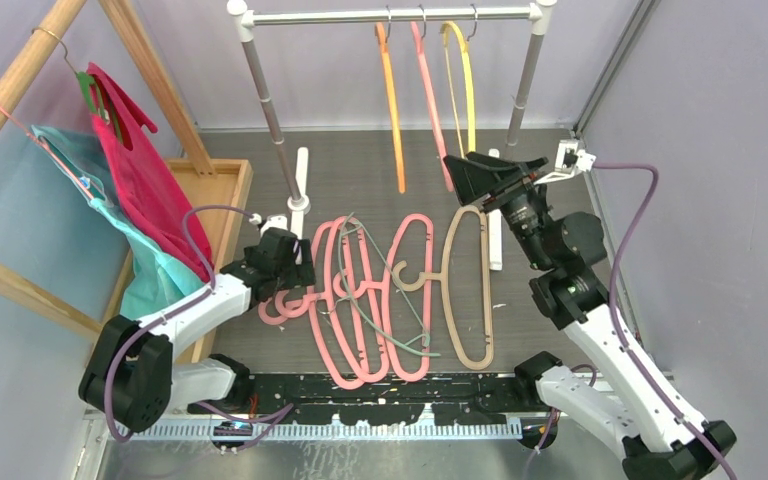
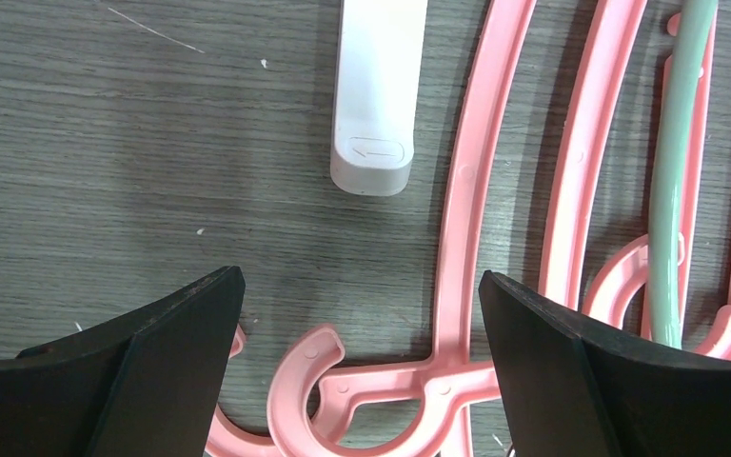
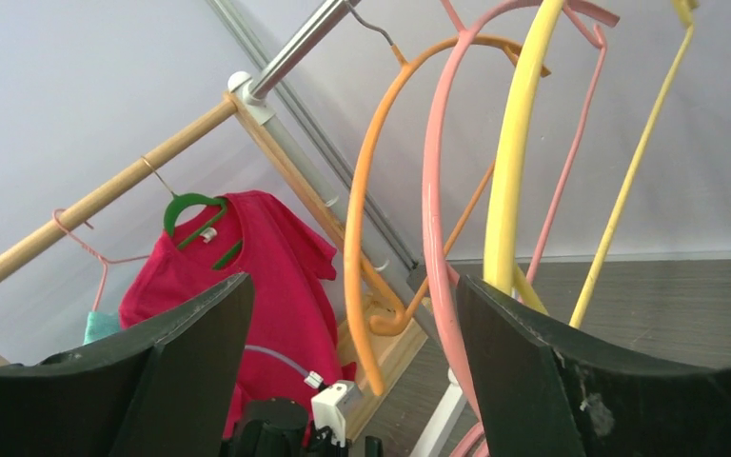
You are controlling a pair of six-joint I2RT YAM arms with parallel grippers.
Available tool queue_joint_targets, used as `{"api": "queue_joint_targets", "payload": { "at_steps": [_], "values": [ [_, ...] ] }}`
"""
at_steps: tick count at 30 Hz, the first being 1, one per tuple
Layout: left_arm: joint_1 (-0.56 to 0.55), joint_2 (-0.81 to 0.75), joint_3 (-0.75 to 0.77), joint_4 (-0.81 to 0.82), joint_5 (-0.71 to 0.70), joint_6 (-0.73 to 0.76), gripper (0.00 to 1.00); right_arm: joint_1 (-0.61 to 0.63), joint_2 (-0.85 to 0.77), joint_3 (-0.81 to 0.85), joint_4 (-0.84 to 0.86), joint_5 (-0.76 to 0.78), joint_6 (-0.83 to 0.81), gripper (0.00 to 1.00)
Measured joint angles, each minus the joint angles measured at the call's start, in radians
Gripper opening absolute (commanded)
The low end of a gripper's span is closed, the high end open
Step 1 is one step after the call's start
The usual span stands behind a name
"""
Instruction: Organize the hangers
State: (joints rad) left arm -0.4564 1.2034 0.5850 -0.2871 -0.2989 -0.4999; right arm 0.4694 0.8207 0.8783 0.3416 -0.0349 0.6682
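The right gripper moves back and down onto the grey-green hanger's near arm next, as that arm lies below it and to its left in the top view.
Several thick pink hangers (image 1: 400, 300), a beige hanger (image 1: 450, 270) and a thin grey-green hanger (image 1: 358, 232) lie tangled on the table. Orange (image 1: 395, 120), thin pink (image 1: 430, 100) and yellow (image 1: 465, 80) hangers hang on the metal rail (image 1: 390, 15). My left gripper (image 1: 295, 270) is open and low over the pile's left side; a pink hanger's hook (image 2: 309, 381) lies between its jaws (image 2: 362, 286), untouched. My right gripper (image 1: 490, 165) is open and empty, raised beside the hanging orange (image 3: 362, 238), pink (image 3: 433, 209) and yellow (image 3: 509, 171) hangers.
The rack's white foot (image 2: 371, 143) lies just beyond the left gripper. A wooden tray (image 1: 215, 190) sits at the left under a wooden frame (image 1: 20, 70), which carries a green hanger with red cloth (image 1: 140, 180) and a hanger with teal cloth (image 1: 110, 210). Walls close both sides.
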Motion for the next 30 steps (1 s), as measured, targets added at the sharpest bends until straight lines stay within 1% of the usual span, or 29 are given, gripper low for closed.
{"api": "queue_joint_targets", "payload": {
  "at_steps": [4,7,9,11,15,17,19,22,26,30],
  "values": [
    [0.0,0.016,0.0,0.0,0.0,0.0,0.98,0.0,-0.043,-0.001,-0.048,-0.05,-0.083,0.83],
    [0.0,0.029,0.0,0.0,0.0,0.0,0.98,0.021,-0.017,0.043,-0.112,-0.131,-0.151,0.82],
    [0.0,0.033,0.0,0.0,-0.001,0.0,0.98,0.071,0.021,0.084,-0.154,-0.156,-0.207,0.82],
    [0.0,0.034,0.0,0.0,-0.001,0.0,0.98,0.197,0.067,0.116,-0.206,-0.123,-0.29,0.82],
    [0.0,0.036,0.0,0.0,-0.001,0.0,0.98,0.505,0.176,0.122,-0.31,-0.014,-0.436,0.81],
    [0.0,0.04,0.0,-0.001,-0.001,0.0,0.98,0.598,0.222,0.107,-0.351,0.018,-0.477,0.8],
    [0.0,0.043,0.0,-0.001,-0.001,0.0,0.98,0.658,0.26,0.08,-0.394,0.05,-0.504,0.8],
    [0.0,0.043,0.0,-0.001,-0.001,0.0,0.98,0.681,0.294,0.026,-0.426,0.082,-0.512,0.78],
    [0.0,0.039,0.0,-0.002,-0.005,-0.002,0.98,0.681,0.343,-0.048,-0.454,0.121,-0.512,0.7],
    [0.0,0.022,0.0,-0.003,-0.009,-0.005,0.98,0.681,0.457,-0.079,-0.456,0.13,-0.508,0.65]
  ]
}}
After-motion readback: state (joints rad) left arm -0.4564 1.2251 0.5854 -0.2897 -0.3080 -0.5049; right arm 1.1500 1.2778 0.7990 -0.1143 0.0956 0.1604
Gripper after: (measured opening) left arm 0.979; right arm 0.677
